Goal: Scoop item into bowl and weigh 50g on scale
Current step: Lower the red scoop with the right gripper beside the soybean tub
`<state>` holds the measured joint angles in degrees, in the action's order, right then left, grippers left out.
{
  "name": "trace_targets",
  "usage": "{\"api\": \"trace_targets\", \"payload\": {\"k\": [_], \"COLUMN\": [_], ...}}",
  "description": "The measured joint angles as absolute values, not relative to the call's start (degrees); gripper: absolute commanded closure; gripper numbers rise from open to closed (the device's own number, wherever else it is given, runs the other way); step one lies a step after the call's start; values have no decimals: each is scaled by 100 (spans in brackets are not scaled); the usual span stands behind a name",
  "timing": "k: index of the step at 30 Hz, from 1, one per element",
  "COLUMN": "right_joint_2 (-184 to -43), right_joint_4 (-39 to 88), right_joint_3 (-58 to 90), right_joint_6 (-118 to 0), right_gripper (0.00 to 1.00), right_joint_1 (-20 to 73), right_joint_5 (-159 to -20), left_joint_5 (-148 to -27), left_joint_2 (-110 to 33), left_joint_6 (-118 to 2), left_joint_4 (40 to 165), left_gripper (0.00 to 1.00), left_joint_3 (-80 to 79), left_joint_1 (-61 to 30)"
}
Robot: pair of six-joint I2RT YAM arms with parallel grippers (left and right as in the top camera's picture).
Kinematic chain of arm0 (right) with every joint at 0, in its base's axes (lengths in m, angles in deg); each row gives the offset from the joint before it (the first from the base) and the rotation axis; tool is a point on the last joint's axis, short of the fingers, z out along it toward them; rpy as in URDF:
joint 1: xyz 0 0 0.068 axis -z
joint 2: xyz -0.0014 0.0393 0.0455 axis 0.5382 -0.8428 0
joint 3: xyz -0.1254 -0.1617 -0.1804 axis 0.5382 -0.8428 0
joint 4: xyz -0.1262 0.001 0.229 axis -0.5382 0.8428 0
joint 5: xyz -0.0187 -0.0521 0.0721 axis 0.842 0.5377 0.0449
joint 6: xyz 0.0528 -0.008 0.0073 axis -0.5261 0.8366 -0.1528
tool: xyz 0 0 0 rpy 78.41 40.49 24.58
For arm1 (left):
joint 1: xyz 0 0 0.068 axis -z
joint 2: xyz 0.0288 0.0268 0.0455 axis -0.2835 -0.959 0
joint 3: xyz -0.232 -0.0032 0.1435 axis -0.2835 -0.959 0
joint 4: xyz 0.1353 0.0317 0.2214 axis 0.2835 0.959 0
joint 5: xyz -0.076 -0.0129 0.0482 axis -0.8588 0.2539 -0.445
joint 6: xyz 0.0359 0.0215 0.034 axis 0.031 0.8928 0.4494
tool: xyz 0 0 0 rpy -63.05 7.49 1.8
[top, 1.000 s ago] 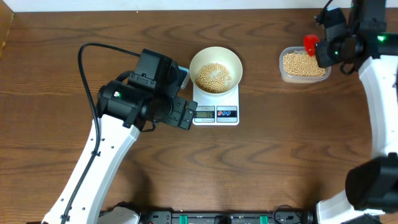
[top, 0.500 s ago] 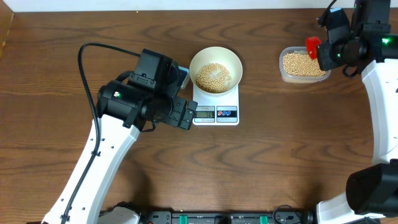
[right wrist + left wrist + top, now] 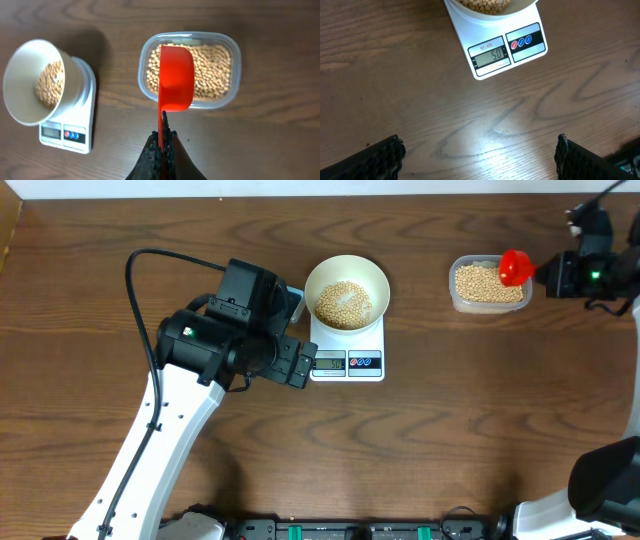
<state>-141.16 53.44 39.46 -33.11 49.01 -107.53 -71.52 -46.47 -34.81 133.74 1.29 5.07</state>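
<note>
The scale's display already shows the asked weight. My right gripper should first move back past the tub's near edge, then go down toward the empty wood.
The white bowl sits on the white scale and holds a heap of tan beans. The scale's display reads 50. My left gripper is open and empty, well above bare wood just in front of the scale. My right gripper is shut on the handle of a red scoop, held over the clear tub of beans. The scoop's inside faces away, so its contents are hidden. The scoop also shows overhead at the tub's right edge.
The left arm lies just left of the scale, its black cable looping up behind it. The right arm reaches in from the right edge. The table's back edge runs along the top.
The right gripper has swung right and turned, so the red scoop now sits over the tub's right edge. The left arm, bowl and scale have not moved.
</note>
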Motion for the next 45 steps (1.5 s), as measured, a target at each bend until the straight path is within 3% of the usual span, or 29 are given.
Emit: {"api": "trace_targets", "payload": {"k": [9,24,37,42,45], "right_joint_2": [-14618,-14833,-14839,-14839,-14839], "right_joint_4": [5398,6716,5977,5862,5822], "right_joint_3": [3943,3915,2630,2582,2582], "right_joint_6": [-4657,-3785,-3671,-3676,-3676], "right_gripper": [99,99,99,95,87], "right_joint_1": [4964,4980,5111,5198,5233], "right_joint_5": [-10834,-11380,-11332,-11236,-11159], "left_joint_5": [-7152,-7152,-7152,-7152,-7152], "left_joint_2": [-4647,-4647,-4647,-4647,-4647], "left_joint_6": [-3481,-3481,-3481,-3481,-3481], "left_joint_4": [13374,13374,13374,13374,13374], "left_gripper": [2,2,2,2,2], "left_joint_3": [129,129,129,129,129], "left_joint_1": [507,507,507,507,507]}}
